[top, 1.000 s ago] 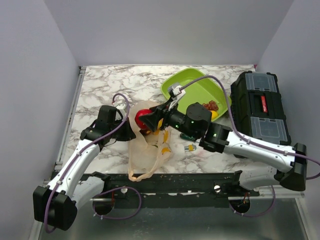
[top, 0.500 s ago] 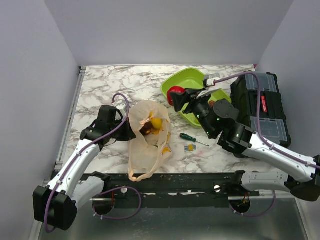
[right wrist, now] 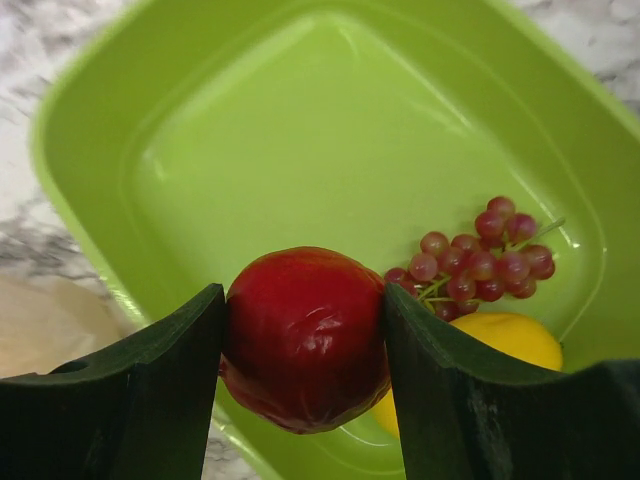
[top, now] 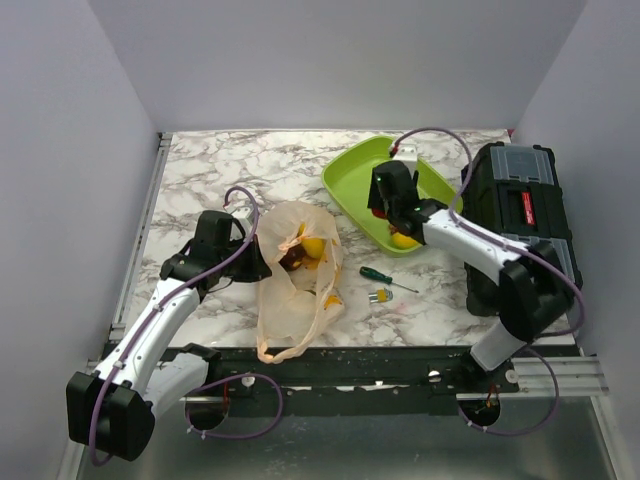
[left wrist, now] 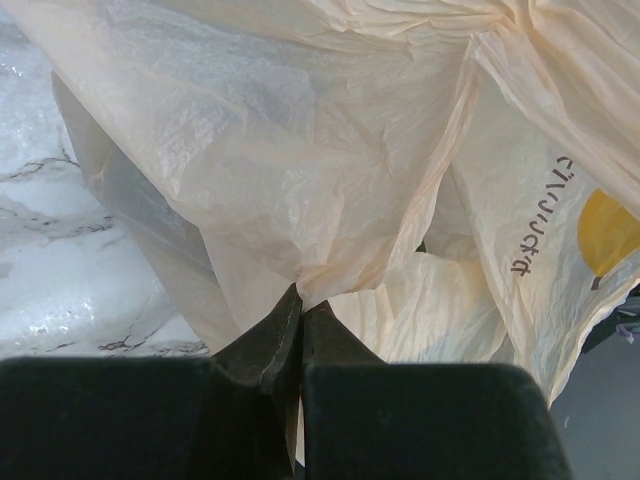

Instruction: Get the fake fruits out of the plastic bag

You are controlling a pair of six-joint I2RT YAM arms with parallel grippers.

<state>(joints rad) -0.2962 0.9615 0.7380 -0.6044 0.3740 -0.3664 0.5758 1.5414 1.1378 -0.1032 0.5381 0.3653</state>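
Note:
My right gripper holds the red apple and next needs to bring it down onto the near part of the green tray's bottom beside the red grapes [right wrist: 480,260] and release it, because that spot below is bare.
The peach plastic bag [top: 295,285] lies open in the middle of the marble table, with a yellow fruit [top: 313,247] and a dark fruit [top: 293,259] showing in its mouth. My left gripper [top: 258,262] is shut on the bag's left rim; in the left wrist view the fingertips pinch a fold of the bag [left wrist: 330,190]. My right gripper [top: 385,207] is shut on the red apple [right wrist: 303,336] and holds it above the near part of the green tray [right wrist: 300,130]. Red grapes [right wrist: 480,260] and a yellow fruit [right wrist: 500,340] lie in the tray.
A green-handled screwdriver [top: 385,276] and a small yellow bit [top: 381,295] lie on the table right of the bag. A black toolbox [top: 520,215] stands at the right edge. The green tray [top: 355,170] sits at the back, right of centre.
My right gripper has lifted the red apple out of the bag's mouth and carried it right and back over the green tray. The left gripper and the bag have stayed put.

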